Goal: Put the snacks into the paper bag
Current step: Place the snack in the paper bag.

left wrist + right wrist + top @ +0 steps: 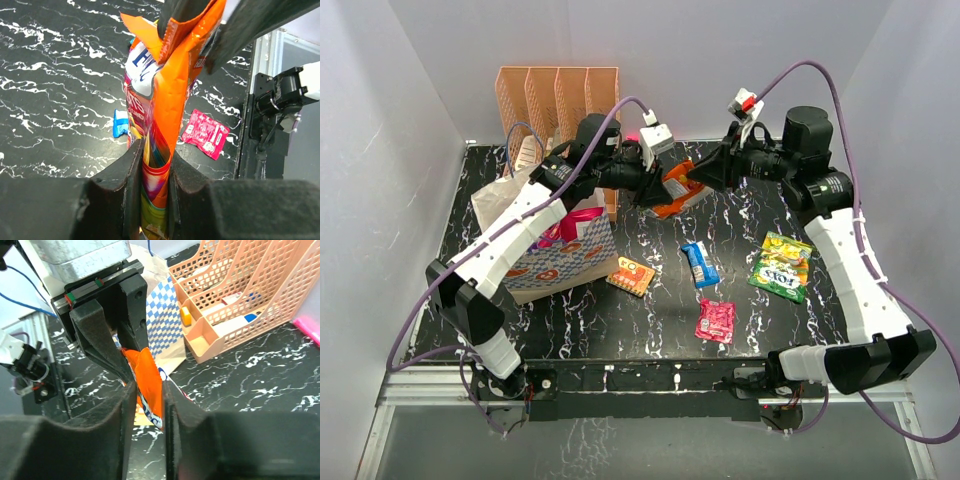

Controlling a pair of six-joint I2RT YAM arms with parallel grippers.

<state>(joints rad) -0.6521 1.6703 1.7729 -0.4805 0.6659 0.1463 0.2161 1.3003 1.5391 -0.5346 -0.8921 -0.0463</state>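
Note:
My left gripper swings over the bag's opening next, to its left in the top view, and lowers to release, as the other gripper's fingers stand apart.
An orange snack packet (pixel 676 190) hangs in the air over the back middle of the table, between both grippers. My left gripper (pixel 653 187) is shut on its folded lower end (pixel 156 165). My right gripper (pixel 697 178) has the packet's other corner (pixel 148 382) between jaws that stand slightly apart, not pinching it. The paper bag (pixel 565 265), with its blue checks and donut prints, stands at the left under my left arm, and a magenta packet (pixel 576 216) shows in its mouth. On the table lie a blue packet (pixel 699 263), a green-yellow one (pixel 781 266), a pink one (pixel 715 321) and a small orange one (pixel 631 275).
A peach perforated file rack (pixel 555 95) stands at the back left, just behind the paper bag. The black marbled tabletop (pixel 650 330) ends at the metal rail by the arm bases. White walls close in the left, back and right.

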